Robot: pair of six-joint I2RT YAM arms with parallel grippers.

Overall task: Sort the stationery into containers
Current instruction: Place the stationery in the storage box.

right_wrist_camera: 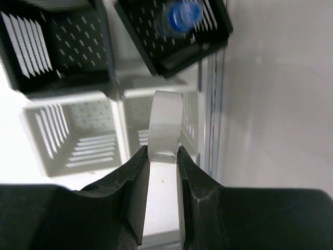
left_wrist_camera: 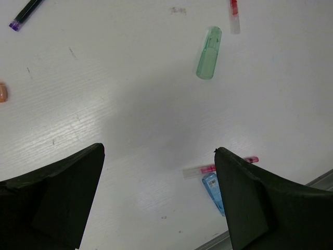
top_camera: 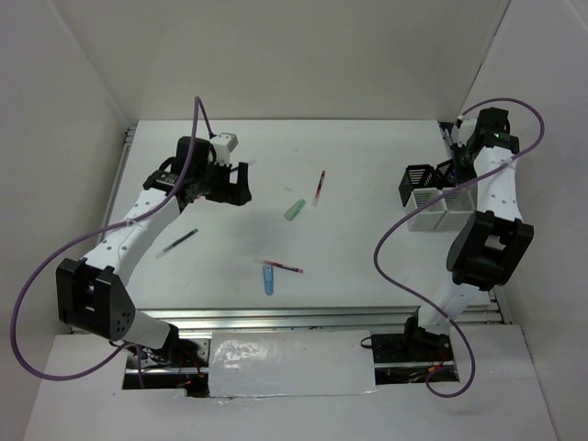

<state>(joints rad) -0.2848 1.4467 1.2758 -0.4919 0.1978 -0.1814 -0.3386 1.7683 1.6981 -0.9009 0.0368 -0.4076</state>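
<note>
The white bin by the wall [top_camera: 457, 202] [right_wrist_camera: 140, 121] stands open, so I should next move my right gripper down and slightly back over it to release the white rounded piece.
My right gripper [right_wrist_camera: 162, 151] is shut on a white rounded piece [right_wrist_camera: 165, 122] and holds it above the right white bin [right_wrist_camera: 190, 117]. It hovers over the bin cluster at the far right in the top view [top_camera: 457, 170]. A blue-capped clear bottle [right_wrist_camera: 182, 13] lies in a black bin [right_wrist_camera: 208, 39]. My left gripper [left_wrist_camera: 158, 151] is open and empty above the table at far left [top_camera: 234, 184]. On the table lie a pale green tube [left_wrist_camera: 209, 53], a red pen [left_wrist_camera: 234, 13], a dark pen [left_wrist_camera: 26, 11], an orange piece [left_wrist_camera: 2, 92], a pink pen [left_wrist_camera: 221, 166] and a blue marker [left_wrist_camera: 212, 190].
Another black bin [right_wrist_camera: 57, 47] and a white slatted bin [right_wrist_camera: 73, 135] stand beside the first two. The cluster [top_camera: 427, 197] sits against the right wall and table rail. A metal rail [top_camera: 276, 317] runs along the near table edge.
</note>
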